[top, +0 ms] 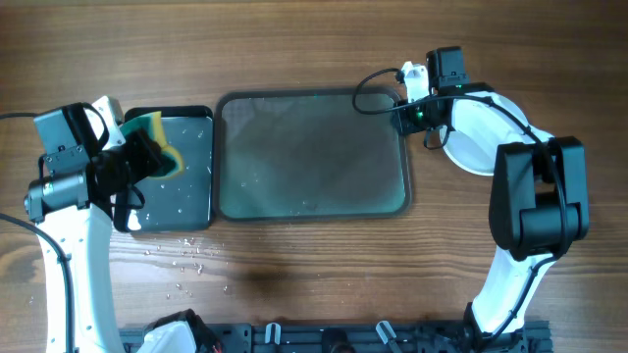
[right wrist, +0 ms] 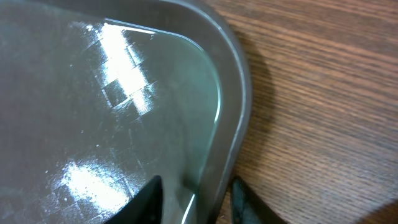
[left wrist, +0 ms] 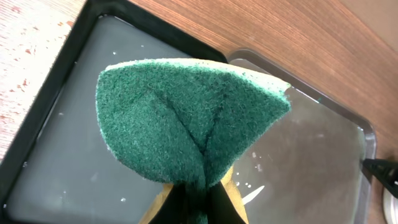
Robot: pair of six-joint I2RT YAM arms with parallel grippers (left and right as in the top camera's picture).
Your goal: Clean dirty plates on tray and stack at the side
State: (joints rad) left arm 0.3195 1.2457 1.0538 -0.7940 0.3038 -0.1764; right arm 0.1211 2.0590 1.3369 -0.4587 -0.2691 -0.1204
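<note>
The green and yellow sponge (top: 157,137) goes down with my left gripper to the small black tray's bottom next and is released there, as that bottom lies directly below the gripper.
The large grey-green tray (top: 314,157) (right wrist: 93,93) lies mid-table with nothing on it and a wet sheen. My right gripper (top: 410,116) (right wrist: 196,202) is open at the tray's far right corner, one finger inside the rim and one outside over the wood. A white plate (top: 476,137) sits on the table just right of the tray, partly under the right arm; I cannot tell whether more lie beneath it. My left gripper (top: 147,157) (left wrist: 202,208) is shut on a folded green and yellow sponge (top: 157,137) (left wrist: 186,118), held over the small black tray (top: 186,196).
The small black tray (left wrist: 37,99) stands just left of the large tray (left wrist: 323,149) and holds water drops. More drops speckle the wood (top: 186,260) in front of it. A black rack (top: 343,338) runs along the front edge.
</note>
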